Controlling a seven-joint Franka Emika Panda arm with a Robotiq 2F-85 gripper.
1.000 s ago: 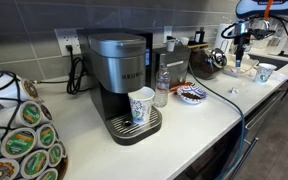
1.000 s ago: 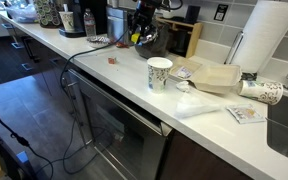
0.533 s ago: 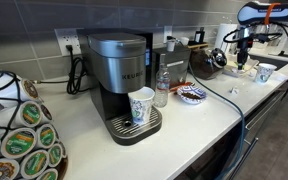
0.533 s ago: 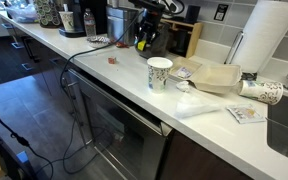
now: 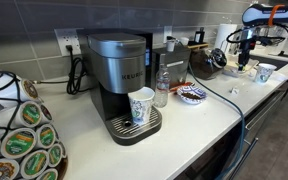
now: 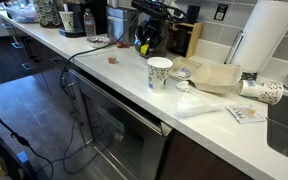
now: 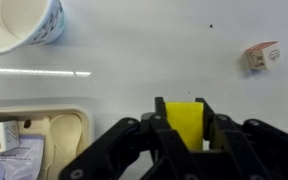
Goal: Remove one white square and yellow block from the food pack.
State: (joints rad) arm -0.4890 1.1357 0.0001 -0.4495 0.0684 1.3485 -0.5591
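Note:
My gripper holds the block and should next go down and left in the wrist view, releasing it on open counter by the paper cup, outside the pack.
My gripper is shut on the yellow block and holds it above the white counter. In both exterior views the gripper hangs over the counter with the block in it. The food pack, a shallow pale tray, lies at the lower left of the wrist view, with a small white square inside it. In an exterior view the pack sits right behind the paper cup. A small white piece with red marks lies alone on the counter; it also shows in an exterior view.
A white patterned paper cup stands next to the food pack. Flat takeaway boxes, a paper towel roll and a wooden block stand nearby. A coffee machine, a bottle and a blue-patterned dish sit further along.
The gripper, with the yellow block in it, has moved along the counter toward the paper cup and the food pack. Nothing else has moved.

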